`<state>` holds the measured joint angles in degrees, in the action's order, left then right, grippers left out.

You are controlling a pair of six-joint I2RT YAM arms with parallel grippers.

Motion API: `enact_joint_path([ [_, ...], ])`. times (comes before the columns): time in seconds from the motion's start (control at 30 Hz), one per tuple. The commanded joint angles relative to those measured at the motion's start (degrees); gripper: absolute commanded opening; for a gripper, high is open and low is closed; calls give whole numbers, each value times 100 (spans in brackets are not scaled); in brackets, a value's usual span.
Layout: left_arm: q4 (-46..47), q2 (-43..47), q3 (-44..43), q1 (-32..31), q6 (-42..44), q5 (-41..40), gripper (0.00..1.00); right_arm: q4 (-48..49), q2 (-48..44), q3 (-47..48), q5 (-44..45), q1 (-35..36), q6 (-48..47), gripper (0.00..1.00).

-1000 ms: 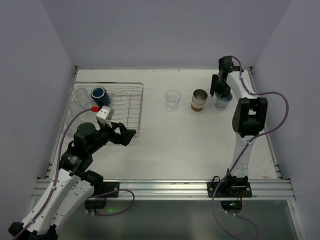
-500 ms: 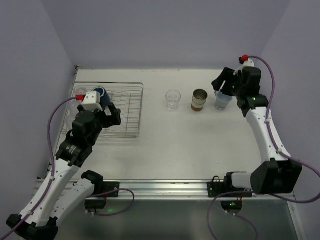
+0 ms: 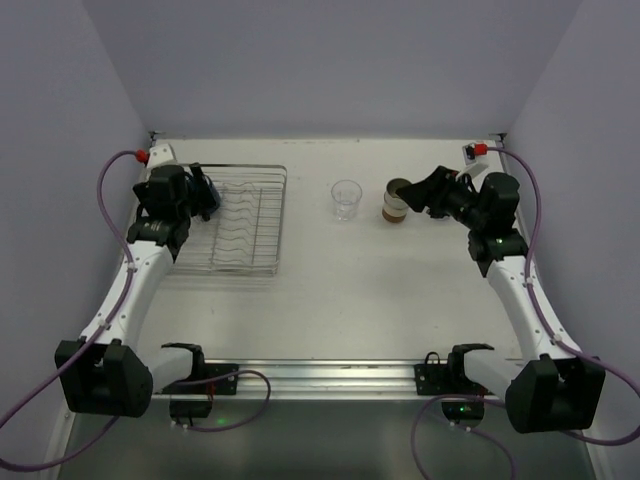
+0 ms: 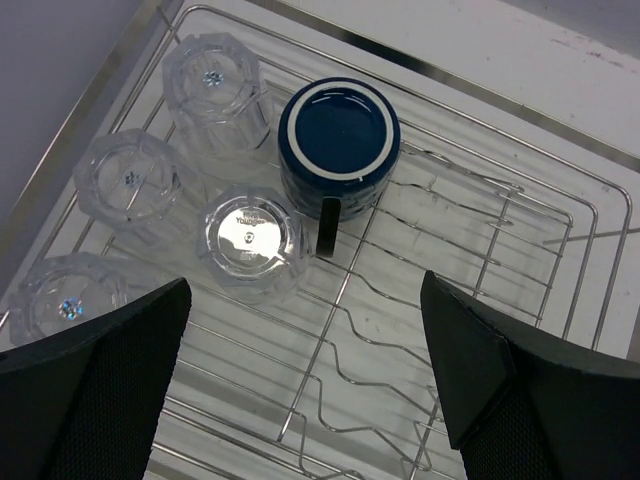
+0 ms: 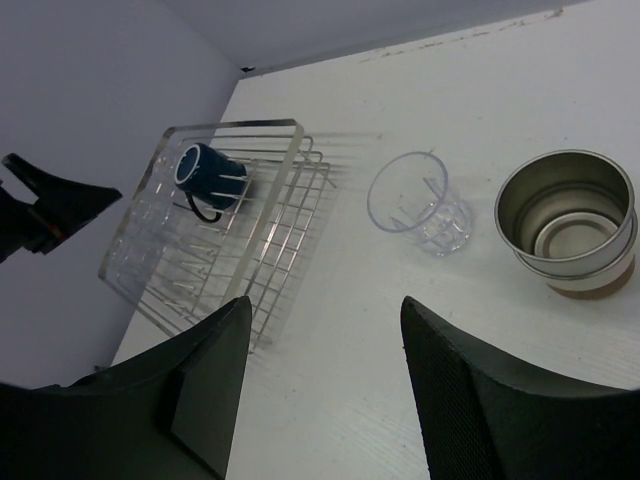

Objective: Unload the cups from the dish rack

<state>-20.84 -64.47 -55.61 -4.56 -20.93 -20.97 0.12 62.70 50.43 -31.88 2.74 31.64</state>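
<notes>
The clear tumbler by the mug's handle (image 4: 253,246) faces the gap between my open fingers. I will lower my left gripper so its fingers are on both sides of the tumbler's body, and then close.
The silver wire dish rack (image 3: 250,225) stands at the table's left. Upside down in its far left corner are a dark blue handled mug (image 4: 338,135) and several clear tumblers, among them one (image 4: 248,238) right beside the mug. My left gripper (image 4: 305,290) hovers open above the rack's wires (image 4: 500,230), just in front of these cups, with nothing between its fingers. On the table to the right stand a clear cup (image 3: 346,198) and a brown-tan cup (image 3: 397,200). My right gripper (image 3: 412,190) hangs open and empty by the brown-tan cup (image 5: 570,220), facing left toward the rack (image 5: 280,230).
Purple walls close the table on the left, back and right. Bare white tabletop (image 3: 350,290) lies between the rack and the arms' bases. The left arm's fingers (image 5: 60,200) show at the left edge of the right wrist view.
My left arm swung from the rack's front edge up to its far left corner. My right gripper opened wider, drew off the pale blue cup and turned to face left.
</notes>
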Motion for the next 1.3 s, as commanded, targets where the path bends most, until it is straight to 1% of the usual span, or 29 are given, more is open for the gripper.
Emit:
enact_joint_path([
  [0.0,229,-443,-240,183,-87,234,100,428,-231,28,-389,24,79,64],
  [0.1,449,-645,-116,315,-78,313,100,445,-302,19,-459,60,71,62],
  [0.23,458,-971,-117,456,-113,233,98,410,-311,37,-477,104,53,60],
  [0.27,493,-1041,-90,656,-122,295,97,419,-285,45,-477,112,53,60],
  [0.53,660,-1419,94,877,-174,251,92,375,-144,107,-521,156,27,59],
  [0.63,880,-1585,209,1062,-166,497,91,383,-117,98,-512,174,18,59],
  [0.87,994,-1929,103,1132,-96,761,86,331,-91,124,-495,227,-35,58],
  [1.1,1205,-2078,77,1185,1,963,85,269,-65,168,-460,306,-96,58],
  [1.17,1205,-2131,51,1194,18,972,81,252,-47,186,-477,332,-114,59],
  [1.2,1205,-2131,51,1185,10,990,70,243,-38,195,-469,350,-123,59],
  [1.27,1144,-2053,51,1194,-16,1007,60,234,-30,203,-477,376,-123,59],
])
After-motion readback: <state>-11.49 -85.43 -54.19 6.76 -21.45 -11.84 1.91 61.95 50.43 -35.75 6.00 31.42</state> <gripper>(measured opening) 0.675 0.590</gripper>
